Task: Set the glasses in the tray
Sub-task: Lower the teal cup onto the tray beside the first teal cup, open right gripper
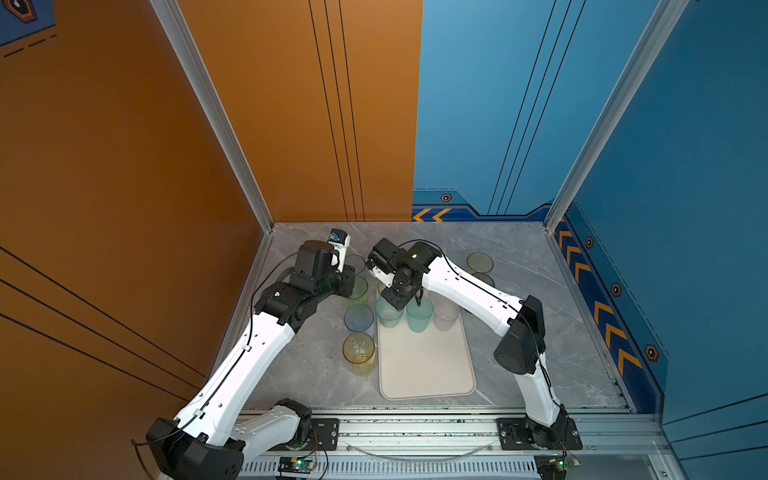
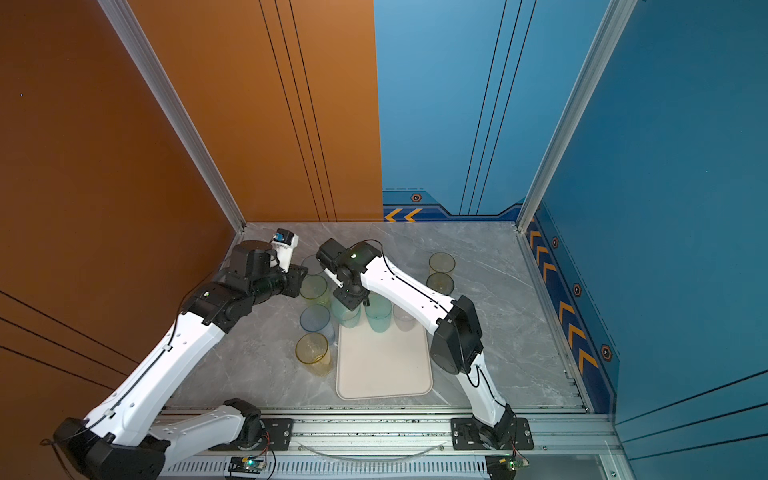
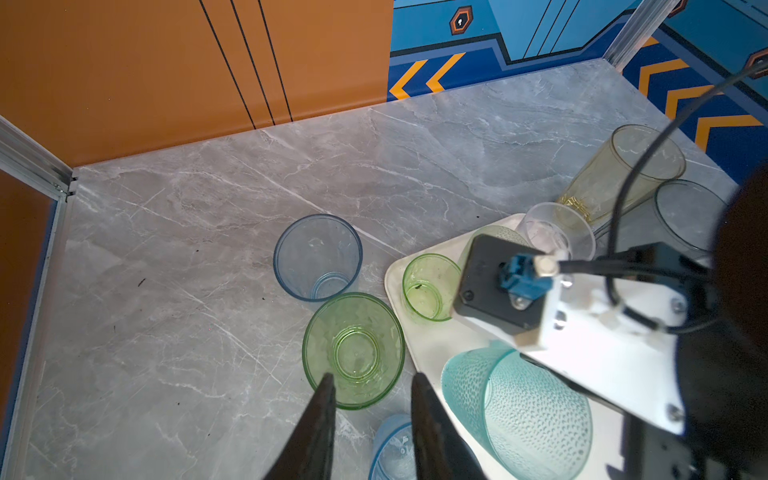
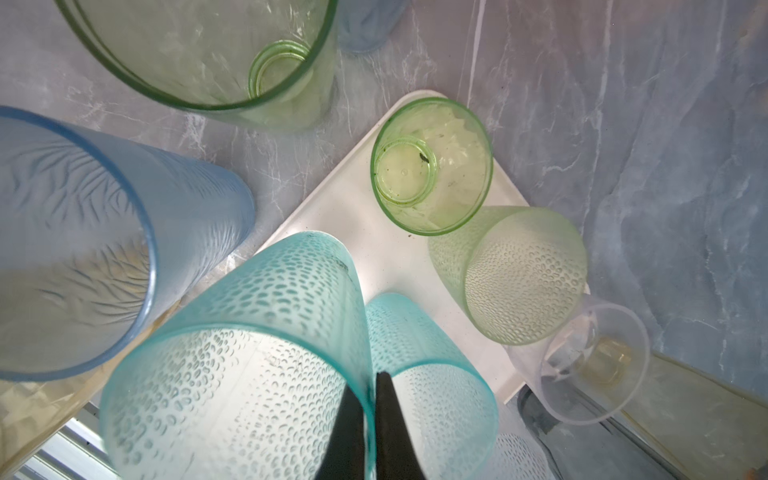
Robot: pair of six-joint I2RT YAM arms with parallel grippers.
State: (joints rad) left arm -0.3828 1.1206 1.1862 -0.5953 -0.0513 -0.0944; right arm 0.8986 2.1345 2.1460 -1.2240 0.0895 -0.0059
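The glass in my right gripper still hangs clear, so I should lower it onto the bottom of the tray below the gripper, beside the standing teal glass, and let go of the held glass's rim.
The cream tray (image 1: pixel 424 365) (image 2: pixel 382 365) lies mid-table. At its far end stand two teal glasses (image 1: pixel 389 313) (image 1: pixel 419 316), a clear one (image 1: pixel 446 316), a small green one (image 4: pixel 432 166) and a frosted green one (image 4: pixel 519 274). My right gripper (image 4: pixel 370 382) (image 1: pixel 420 301) is shut on the rim wall of a dimpled teal glass (image 4: pixel 249 353), with the other teal glass (image 4: pixel 432 374) right beside it. My left gripper (image 3: pixel 374 382) is open high above the near rim of a wide green glass (image 3: pixel 353 349) (image 1: pixel 358 289) standing left of the tray.
On the marble left of the tray stand a blue glass (image 1: pixel 358 318) and a yellow glass (image 1: pixel 358 349). Another blue one (image 3: pixel 318 257) is farther back. An olive glass (image 1: pixel 480 262) and a grey one (image 1: pixel 484 279) stand back right. Walls close three sides.
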